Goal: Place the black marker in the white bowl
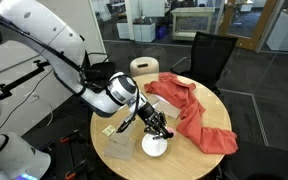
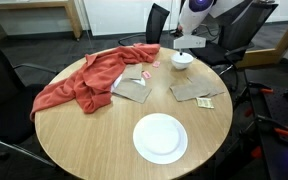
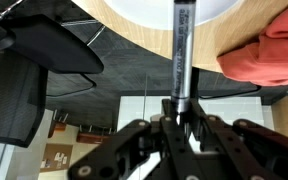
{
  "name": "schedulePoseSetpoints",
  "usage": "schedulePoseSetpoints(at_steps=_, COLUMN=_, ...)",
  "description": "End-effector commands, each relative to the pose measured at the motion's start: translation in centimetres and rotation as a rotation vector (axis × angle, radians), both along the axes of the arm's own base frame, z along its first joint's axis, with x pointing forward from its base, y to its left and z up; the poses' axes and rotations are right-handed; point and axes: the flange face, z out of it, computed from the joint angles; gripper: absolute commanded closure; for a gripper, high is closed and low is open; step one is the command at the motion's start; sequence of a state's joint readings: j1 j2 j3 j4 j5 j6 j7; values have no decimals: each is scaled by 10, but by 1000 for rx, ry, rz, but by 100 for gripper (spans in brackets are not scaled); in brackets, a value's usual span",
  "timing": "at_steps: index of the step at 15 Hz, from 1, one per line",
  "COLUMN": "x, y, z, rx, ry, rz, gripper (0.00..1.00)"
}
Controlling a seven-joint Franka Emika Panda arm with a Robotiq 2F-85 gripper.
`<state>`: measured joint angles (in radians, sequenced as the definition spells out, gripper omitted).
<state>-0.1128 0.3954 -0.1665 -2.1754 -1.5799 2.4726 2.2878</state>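
Next, my gripper needs to lower almost straight down, then open to drop the marker in the white bowl (image 1: 155,146), since the marker's far end is already over it.
In the wrist view my gripper (image 3: 181,108) is shut on the black marker (image 3: 181,45). The marker sticks out from the jaws towards the white bowl (image 3: 144,10), whose rim fills the top of that view. In both exterior views the gripper (image 1: 156,126) (image 2: 187,44) hangs just above the bowl (image 1: 155,146) (image 2: 183,61), which sits near the edge of the round wooden table (image 2: 84,140). The marker is too small to make out in the exterior views.
A red cloth (image 1: 192,115) (image 2: 84,80) (image 3: 269,55) lies crumpled beside the bowl. A flatter white plate (image 2: 160,137) sits near the opposite table edge. Grey and brown flat pieces (image 2: 134,88) (image 2: 194,92) (image 1: 119,148) lie between them. Black chairs (image 1: 209,55) (image 2: 159,20) ring the table.
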Motion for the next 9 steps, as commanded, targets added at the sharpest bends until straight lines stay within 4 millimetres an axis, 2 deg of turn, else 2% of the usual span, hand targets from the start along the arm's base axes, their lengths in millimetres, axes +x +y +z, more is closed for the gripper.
schedulePoseSetpoints(at_steps=1, x=10, y=-3, z=-10, rx=-22, ry=-16, rz=-18, gripper=95)
schedulePoseSetpoints(at_steps=9, x=18, y=5, z=-28, rx=-14, ry=19, rz=-9, gripper=95)
